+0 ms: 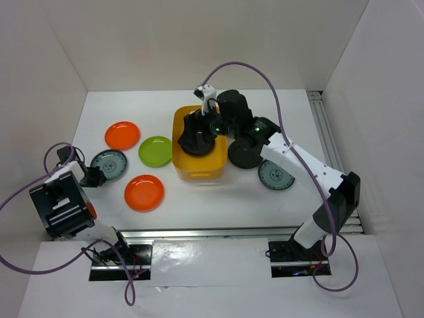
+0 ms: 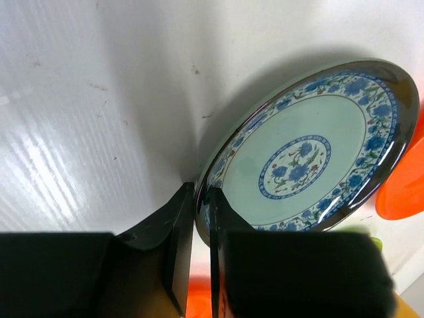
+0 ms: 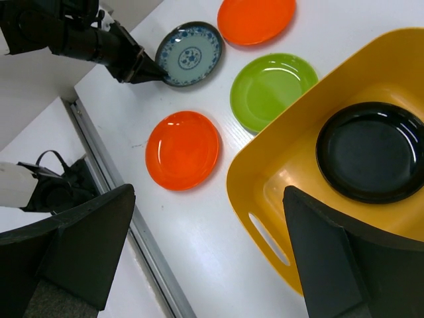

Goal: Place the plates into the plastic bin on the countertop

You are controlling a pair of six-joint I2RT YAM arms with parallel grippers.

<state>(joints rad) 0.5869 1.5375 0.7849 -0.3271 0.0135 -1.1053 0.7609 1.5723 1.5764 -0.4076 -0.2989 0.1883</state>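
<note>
My left gripper will next go up and outward past the green plate, then down into the yellow bin over the black plate (image 1: 197, 142), which lies flat there.
My left gripper (image 1: 95, 175) is shut on the near rim of a blue-patterned plate (image 1: 109, 164). The left wrist view shows its fingers (image 2: 182, 218) pinching that plate's (image 2: 305, 159) edge. My right gripper (image 3: 209, 199) is open and empty above the yellow bin (image 3: 265, 172), also in the top view (image 1: 197, 131). A black plate (image 3: 371, 149) lies in the bin (image 1: 180, 126). On the countertop (image 1: 218, 199) lie two orange plates (image 1: 122, 135) (image 1: 144, 192), a green plate (image 1: 156, 151), a second black plate (image 1: 244, 156) and a second patterned plate (image 1: 276, 175).
White walls stand at the left, back and right. Metal rails run along the front edge (image 1: 212, 232) and the right side (image 1: 328, 132). The right arm's forearm (image 1: 298, 162) passes over the plates right of the bin.
</note>
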